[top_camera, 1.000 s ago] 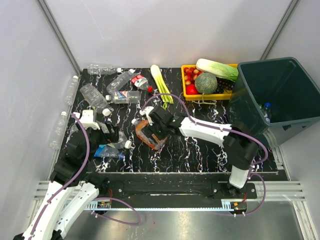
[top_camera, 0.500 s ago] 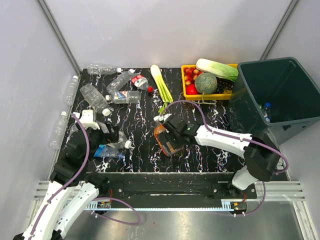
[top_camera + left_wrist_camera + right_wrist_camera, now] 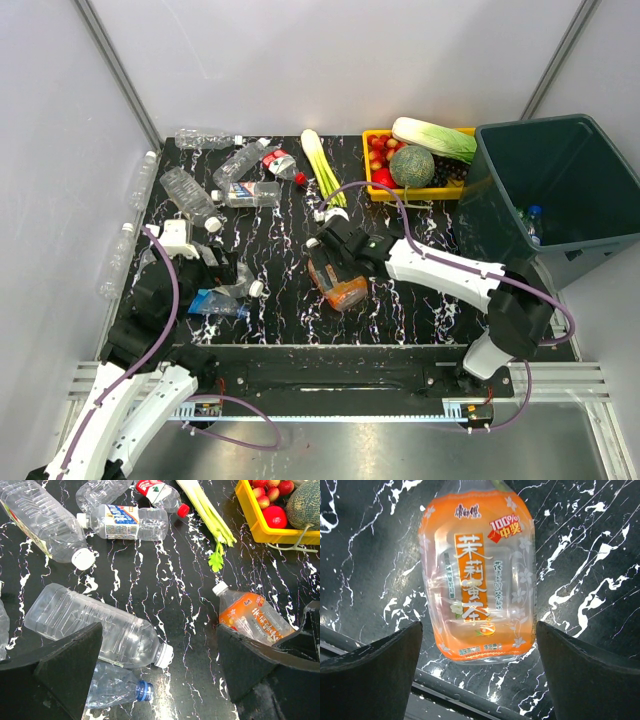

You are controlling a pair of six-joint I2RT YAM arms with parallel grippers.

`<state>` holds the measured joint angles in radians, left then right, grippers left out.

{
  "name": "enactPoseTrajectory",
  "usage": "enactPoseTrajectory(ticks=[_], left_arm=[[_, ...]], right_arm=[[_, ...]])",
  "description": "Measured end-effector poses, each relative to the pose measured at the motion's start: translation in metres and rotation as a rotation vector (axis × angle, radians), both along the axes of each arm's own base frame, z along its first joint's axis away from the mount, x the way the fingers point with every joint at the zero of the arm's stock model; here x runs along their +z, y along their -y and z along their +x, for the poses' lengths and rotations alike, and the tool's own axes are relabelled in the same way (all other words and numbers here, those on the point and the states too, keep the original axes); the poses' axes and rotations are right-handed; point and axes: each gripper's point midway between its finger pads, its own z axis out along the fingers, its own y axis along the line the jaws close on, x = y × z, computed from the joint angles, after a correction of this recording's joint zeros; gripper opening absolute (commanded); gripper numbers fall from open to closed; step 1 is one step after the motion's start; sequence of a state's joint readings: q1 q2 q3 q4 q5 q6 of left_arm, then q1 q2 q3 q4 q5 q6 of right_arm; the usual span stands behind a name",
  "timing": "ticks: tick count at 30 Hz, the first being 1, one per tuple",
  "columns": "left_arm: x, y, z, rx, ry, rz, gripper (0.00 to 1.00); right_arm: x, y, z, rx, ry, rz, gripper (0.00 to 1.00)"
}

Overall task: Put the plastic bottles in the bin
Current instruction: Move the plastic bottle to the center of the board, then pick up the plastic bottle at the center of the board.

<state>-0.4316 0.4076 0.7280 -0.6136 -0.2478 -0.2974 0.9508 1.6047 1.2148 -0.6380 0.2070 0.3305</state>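
Note:
I should next move the fingers of my right gripper outward and down around the bottle's white cap (image 3: 312, 243). They are over the orange label now, and the cap is below and further outward.
An orange-labelled plastic bottle (image 3: 345, 290) lies on the black marbled table, cap pointing away from the arms. My right gripper (image 3: 335, 262) hovers over it, open; in the right wrist view the bottle (image 3: 477, 580) lies between the spread fingers (image 3: 380, 670) without touching them. My left gripper (image 3: 215, 268) is open and holds nothing, above a clear bottle (image 3: 100, 625) and a blue-capped one (image 3: 112, 687). More clear bottles (image 3: 250, 194) lie at the back left. The dark teal bin (image 3: 560, 190) stands at the far right with a bottle (image 3: 533, 222) inside.
A yellow tray (image 3: 410, 193) with a melon (image 3: 411, 165), a cabbage and red fruit stands left of the bin. Celery stalks (image 3: 320, 165) lie beside it. The table's near rail (image 3: 470, 700) runs just below the orange bottle.
My right arm moved the orange bottle rightward to the table's middle; the bottle now lies flat, free of the fingers. The left arm has not moved.

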Motion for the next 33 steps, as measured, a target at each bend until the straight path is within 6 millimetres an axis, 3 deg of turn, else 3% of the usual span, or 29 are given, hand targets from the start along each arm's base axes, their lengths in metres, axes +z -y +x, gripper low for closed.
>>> enactPoseTrajectory(ticks=[4,12,23,29,33], left_arm=[[0.0,0.0,0.0,0.0,0.0,0.0,0.99],[0.0,0.0,0.0,0.0,0.0,0.0,0.99],[0.0,0.0,0.0,0.0,0.0,0.0,0.99],[0.0,0.0,0.0,0.0,0.0,0.0,0.99],[0.0,0.0,0.0,0.001,0.0,0.0,0.99]], right_arm=[[0.004,-0.003,0.004,-0.034,0.01,0.015,0.99],[-0.018,0.002,0.002,-0.009,-0.024,-0.059,0.99],[-0.017,-0.001,0.014,0.043,-0.018,-0.064,0.99],[0.012,-0.033,0.046,0.056,0.048,-0.018,0.9],[0.033,-0.056,0.065,0.059,0.096,0.035,0.77]])
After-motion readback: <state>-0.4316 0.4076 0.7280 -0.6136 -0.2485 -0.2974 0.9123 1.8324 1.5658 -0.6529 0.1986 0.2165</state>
